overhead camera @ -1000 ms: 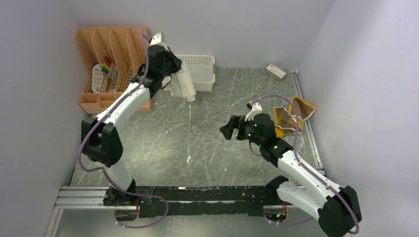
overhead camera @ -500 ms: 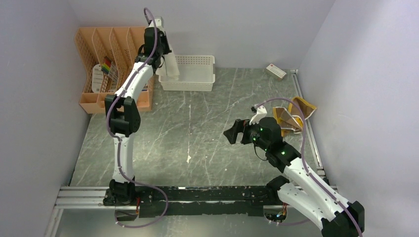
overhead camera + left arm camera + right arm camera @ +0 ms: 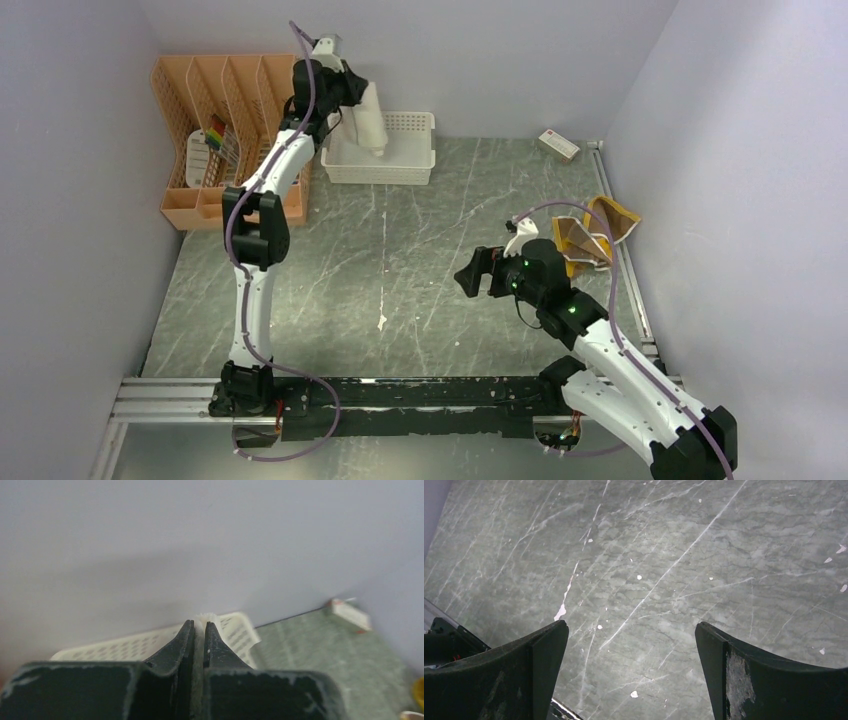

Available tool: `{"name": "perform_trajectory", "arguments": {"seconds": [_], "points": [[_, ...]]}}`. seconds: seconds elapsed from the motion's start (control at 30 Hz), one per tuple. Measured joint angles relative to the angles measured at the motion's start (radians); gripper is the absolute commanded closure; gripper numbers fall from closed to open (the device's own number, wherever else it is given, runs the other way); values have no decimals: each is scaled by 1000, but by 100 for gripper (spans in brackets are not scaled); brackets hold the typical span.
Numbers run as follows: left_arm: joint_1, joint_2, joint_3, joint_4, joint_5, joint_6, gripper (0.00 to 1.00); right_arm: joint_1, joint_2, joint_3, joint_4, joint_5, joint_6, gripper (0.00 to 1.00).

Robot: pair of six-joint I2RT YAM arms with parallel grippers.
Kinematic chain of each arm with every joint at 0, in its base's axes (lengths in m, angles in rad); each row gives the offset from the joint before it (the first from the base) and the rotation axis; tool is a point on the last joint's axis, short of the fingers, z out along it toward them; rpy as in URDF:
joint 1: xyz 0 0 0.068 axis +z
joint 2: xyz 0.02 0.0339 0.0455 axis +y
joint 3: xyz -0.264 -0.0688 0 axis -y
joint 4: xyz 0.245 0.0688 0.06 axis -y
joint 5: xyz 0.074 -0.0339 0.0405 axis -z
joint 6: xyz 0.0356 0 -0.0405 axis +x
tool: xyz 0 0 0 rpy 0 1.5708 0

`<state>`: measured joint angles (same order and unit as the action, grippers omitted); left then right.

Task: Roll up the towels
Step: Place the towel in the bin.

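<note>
The white towel goes down toward the basket's end [image 3: 348, 151] [image 3: 89, 653] beside the orange rack next, carried by my left gripper, since the roll already hangs over the basket.
My left gripper [image 3: 352, 88] is raised at the back of the table and shut on the white towel [image 3: 372, 120], which hangs rolled from it over the white lattice basket [image 3: 412, 148]. In the left wrist view the jaws [image 3: 199, 626] pinch a white fringe of towel [image 3: 207, 617]. The mustard-yellow towel [image 3: 595, 232] lies crumpled at the right edge of the table. My right gripper [image 3: 468, 277] is open and empty, hovering over bare table left of the yellow towel; its wrist view [image 3: 631, 635] shows only the marble surface.
An orange slotted rack [image 3: 215, 130] holding a few items stands at the back left. A small white box [image 3: 558, 145] lies at the back right. Walls close in the left, back and right. A rail [image 3: 400, 395] runs along the near edge.
My left arm stretched back, carrying the white towel from in front of the basket to above it. My right gripper drifted slightly right and toward me.
</note>
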<state>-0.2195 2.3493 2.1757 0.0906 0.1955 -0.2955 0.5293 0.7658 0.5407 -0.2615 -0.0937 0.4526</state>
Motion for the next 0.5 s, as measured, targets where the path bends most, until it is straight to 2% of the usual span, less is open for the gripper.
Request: {"name": "perform_trajectory", "arguments": {"seconds": [0.27,0.5], "points": [[37,132,108,179,302,-255,93,0,-11,-7,-21,1,-2,0],[101,269,95,178,428,-352,93,0,-23,-7,-33,2,-6,0]]}}
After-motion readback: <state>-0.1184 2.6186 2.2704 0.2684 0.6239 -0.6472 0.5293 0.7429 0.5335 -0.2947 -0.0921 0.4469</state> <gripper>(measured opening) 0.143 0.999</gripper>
